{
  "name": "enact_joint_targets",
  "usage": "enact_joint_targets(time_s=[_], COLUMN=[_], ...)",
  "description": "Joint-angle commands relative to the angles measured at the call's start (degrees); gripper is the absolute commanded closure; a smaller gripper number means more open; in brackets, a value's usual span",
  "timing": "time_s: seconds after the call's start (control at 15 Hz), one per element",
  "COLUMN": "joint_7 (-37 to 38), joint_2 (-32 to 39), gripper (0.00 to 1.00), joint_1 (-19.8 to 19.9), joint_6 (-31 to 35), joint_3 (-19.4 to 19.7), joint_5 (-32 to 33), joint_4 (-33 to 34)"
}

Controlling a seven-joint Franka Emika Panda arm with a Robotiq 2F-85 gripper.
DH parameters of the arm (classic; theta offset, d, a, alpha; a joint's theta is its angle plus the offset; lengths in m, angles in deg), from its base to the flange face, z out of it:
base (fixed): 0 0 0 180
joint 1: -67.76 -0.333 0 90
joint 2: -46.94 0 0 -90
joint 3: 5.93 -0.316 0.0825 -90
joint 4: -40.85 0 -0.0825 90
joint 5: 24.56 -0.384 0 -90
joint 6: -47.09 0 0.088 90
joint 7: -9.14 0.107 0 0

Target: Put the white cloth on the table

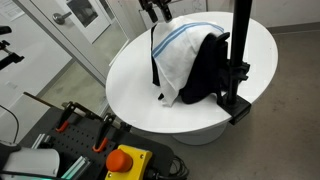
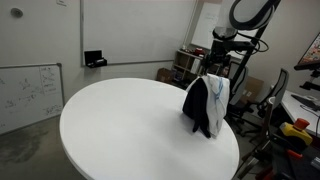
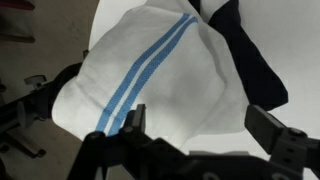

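Note:
My gripper should next move down beside the blue stripe and close, because the white cloth's plain part (image 1: 177, 65) (image 3: 188, 92) is just below it, between its open fingers.
A white cloth (image 1: 183, 55) with two light blue stripes hangs over a black cloth (image 1: 210, 70) on a stand on the round white table (image 1: 130, 90). Both cloths show in both exterior views, the white cloth (image 2: 219, 92) beside the black cloth (image 2: 198, 108) near the table's (image 2: 120, 125) edge. In the wrist view the white cloth (image 3: 160, 75) fills the middle and the black cloth (image 3: 250, 60) lies at the right. My gripper (image 3: 205, 125) is open and empty, just above the white cloth. It hovers over the top of the cloths in both exterior views (image 1: 155, 10) (image 2: 220, 62).
A black pole (image 1: 240, 40) on a black base (image 1: 238, 108) stands at the table's edge beside the cloths. A red stop button (image 1: 125, 160) and clamps sit below the table. A whiteboard (image 2: 25, 90) and a chair (image 2: 272, 95) stand around the table.

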Motion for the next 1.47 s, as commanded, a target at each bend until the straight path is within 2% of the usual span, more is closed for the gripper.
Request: enact_joint_targets(time_s=[0.0,0.13,0.27,0.47,0.8,0.93,1.2,1.4], joint_7=[0.42,0.30,0.35,0.23,0.46,0.36,-0.14,-1.17], joint_2=[1.52,2.05,2.40,2.71,2.52,2.21,1.33,-1.00], gripper=[0.00,0.00,0.26,0.47,0.88,1.00,0.99,0.99], joint_1=[-0.74,-0.69,-0.63,-0.44,-0.36,-0.18,0.50,1.94], joint_6=[-0.83,-0.83,-0.81,-0.94,-1.00,-1.09,-1.40,-2.47], joint_3=[1.06,1.23,1.42,1.64,1.77,1.60,1.07,0.21], joint_5=[1.09,0.81,0.56,-0.03,-0.80,-1.56,-5.16,-12.06], joint_4=[1.11,1.15,1.07,1.09,1.16,1.19,1.20,0.95])
